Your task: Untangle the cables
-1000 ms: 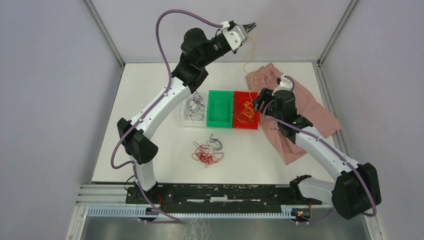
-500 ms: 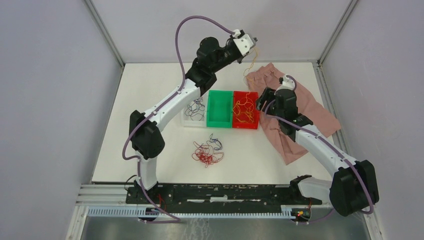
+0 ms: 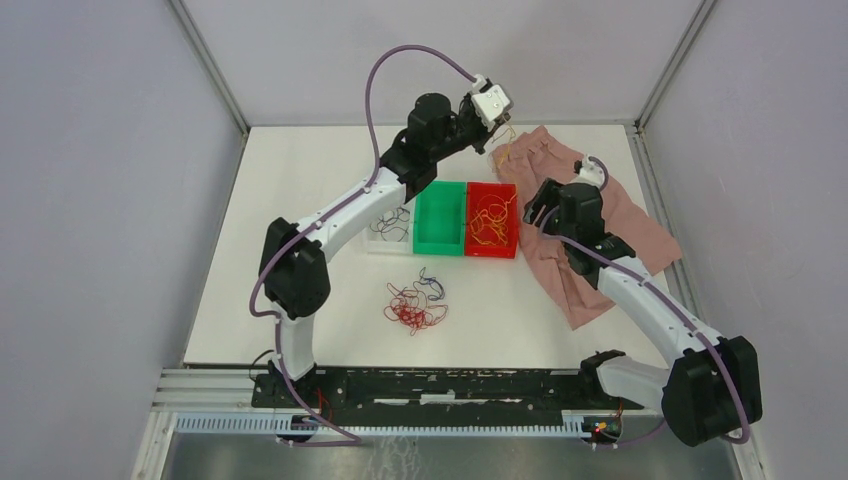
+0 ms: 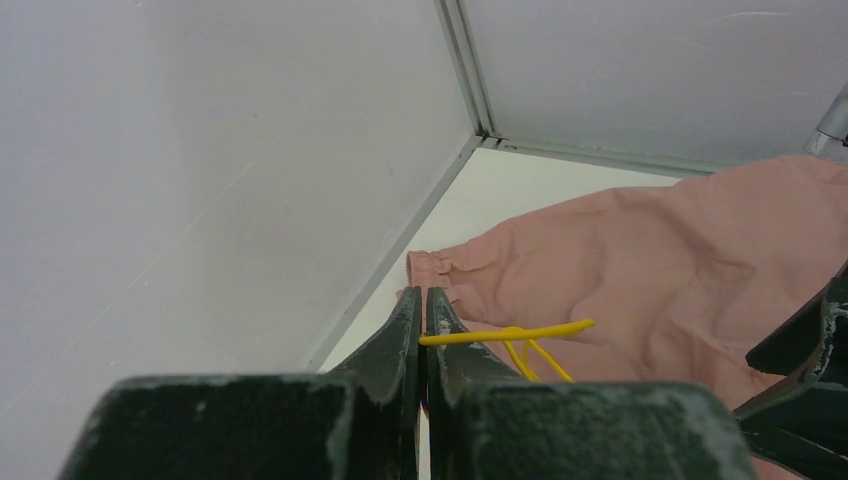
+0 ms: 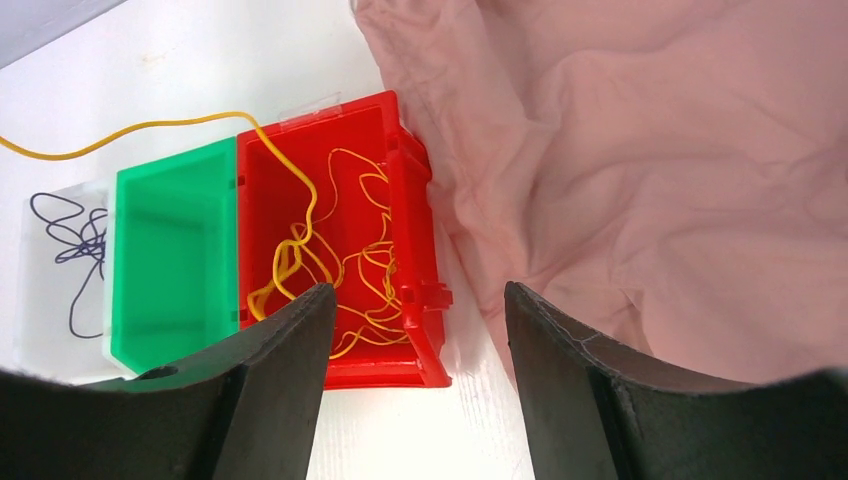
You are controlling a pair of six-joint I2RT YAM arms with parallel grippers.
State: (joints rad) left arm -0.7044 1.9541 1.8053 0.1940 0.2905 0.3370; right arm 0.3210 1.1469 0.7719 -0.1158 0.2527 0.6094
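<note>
The left gripper moves back and down to the red bin (image 3: 512,240) holding the yellow coils next and lets go of the orange-yellow cable there.
High at the back, my left gripper (image 3: 507,127) is shut on an orange-yellow cable (image 4: 505,335), pinched at the fingertips. The strand runs down from there into the red bin (image 3: 512,240), where more yellow cable (image 5: 340,270) lies coiled. Just right of the red bin and above the pink cloth's edge, my right gripper (image 3: 541,206) hangs open and holds nothing. A tangle of red and purple cables (image 3: 415,302) lies on the white table in front of the bins. A dark purple cable (image 3: 389,221) sits in the clear bin.
Three bins stand in a row: clear (image 3: 372,243), green (image 3: 438,218), red. A pink cloth (image 3: 610,215) covers the table's right back part, beneath and beside my right arm. Grey walls close in the back and both sides.
My left gripper has swung right and lower with the yellow cable, and more of the strand now lies in the red bin. My right gripper has drawn slightly right, away from the bin.
</note>
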